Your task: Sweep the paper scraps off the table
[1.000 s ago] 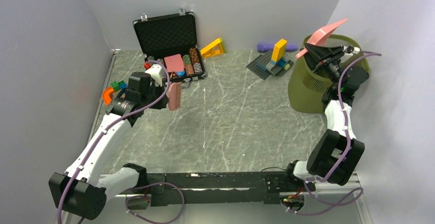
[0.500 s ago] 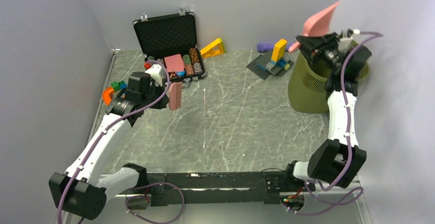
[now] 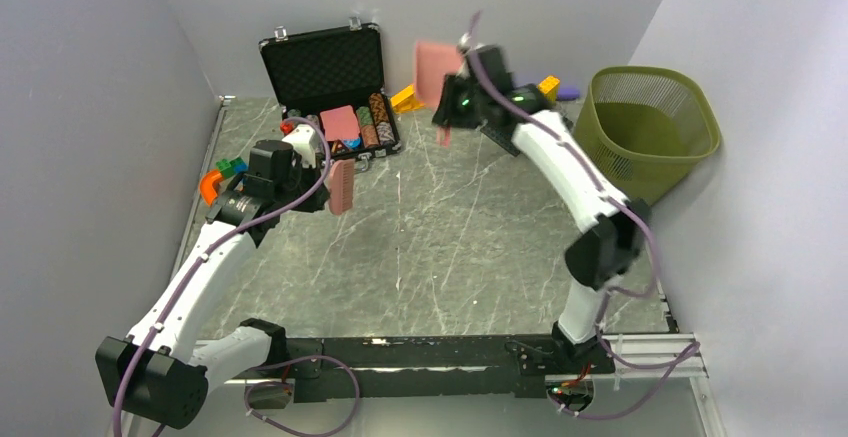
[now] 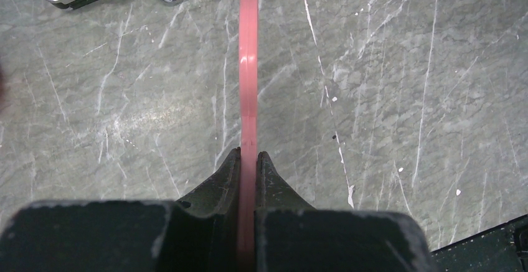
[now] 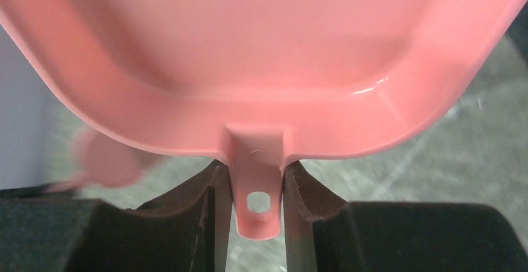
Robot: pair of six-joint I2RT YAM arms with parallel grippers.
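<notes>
I should next bring the dustpan [image 3: 437,69] down with my right gripper, setting my course for the marble between the black case and the olive bin, and onto it.
No paper scraps show in any view. The grey marble table [image 3: 450,227] lies between lavender walls. My left gripper [image 3: 322,179] is shut on a pink brush [image 3: 340,187] and holds it upright near the black case; in the left wrist view the brush [image 4: 248,66] runs edge-on out of the shut gripper [image 4: 248,157]. My right gripper [image 3: 452,107] is shut on the handle of a pink dustpan [image 3: 437,69], held up in the air over the back middle of the table. In the right wrist view the dustpan [image 5: 261,48] fills the top, its handle clamped in the gripper [image 5: 255,175].
An olive mesh bin [image 3: 650,127] stands at the back right. An open black case [image 3: 330,87] with poker chips sits at the back left, with a yellow block [image 3: 412,95] beside it. Orange and green blocks [image 3: 218,179] lie by the left wall. Building blocks [image 3: 547,85] show behind the right arm.
My right arm has swung left from above the bin to the back middle of the table, carrying the dustpan. The left arm and brush have not moved.
</notes>
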